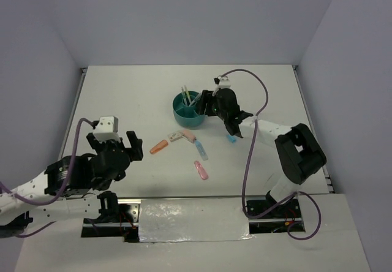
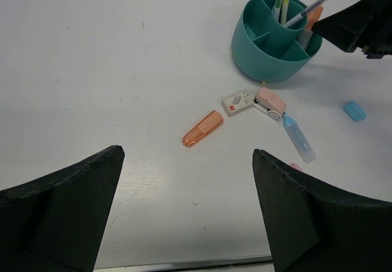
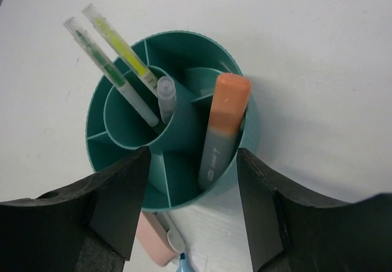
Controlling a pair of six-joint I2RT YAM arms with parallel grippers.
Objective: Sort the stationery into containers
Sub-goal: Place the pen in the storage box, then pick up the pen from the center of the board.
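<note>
My left gripper moves to the right in the top view next and lowers onto the blue highlighter (image 2: 298,138) to close, since the highlighter lies loose outside the organizer.
The teal organizer (image 1: 182,119) stands mid-table with thin pens (image 3: 116,76) in its central cup. An orange-capped highlighter (image 3: 223,125) leans in an outer compartment. My right gripper (image 3: 193,162) hovers open right over that compartment, its fingers clear of the highlighter. Loose stationery lies in front of the organizer: an orange cap (image 2: 203,128), a white eraser (image 2: 237,102), a pink piece (image 2: 270,102), a blue highlighter (image 2: 298,138), a small blue piece (image 2: 354,111) and a pink piece (image 1: 201,170). My left gripper (image 2: 188,155) is wide open and empty, short of the orange cap.
The table's near edge runs just below my left gripper in the left wrist view. The right arm (image 1: 294,152) reaches in from the right side. Walls close the table at the back and sides.
</note>
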